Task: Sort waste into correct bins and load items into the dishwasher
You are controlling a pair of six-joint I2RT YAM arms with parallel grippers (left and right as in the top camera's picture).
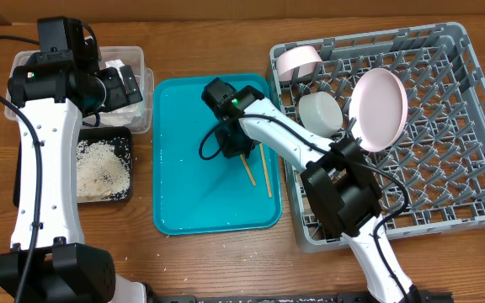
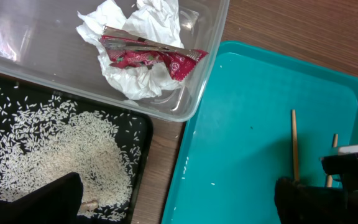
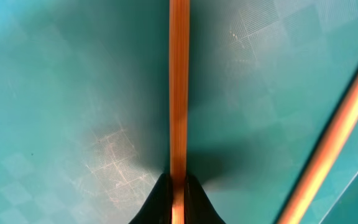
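The rack already holds the dishes, so I should next lift the chopstick in my right gripper up over the rack's tray-side edge and let it go beside the white bowl.
Two thin wooden chopsticks lie on the teal tray (image 1: 183,185). My right gripper (image 1: 234,145) is down on the tray and shut on one chopstick (image 3: 179,93), pinched between the black fingertips of the right gripper (image 3: 178,193). The other chopstick (image 3: 334,137) lies free to its right. My left gripper (image 1: 135,87) hangs wide open and empty over the bins. The clear tub (image 2: 42,37) holds the white napkin (image 2: 135,84) and the red wrapper (image 2: 148,56). Rice (image 2: 61,149) fills the black tray (image 2: 140,124). The grey dish rack (image 1: 445,151) holds the pink plate (image 1: 379,108) on edge.
A pink bowl (image 1: 297,61) and a white bowl (image 1: 320,109) sit in the rack's left part. A few stray rice grains (image 2: 214,183) lie on the teal tray. The right arm reaches from the front edge across the rack's near left corner.
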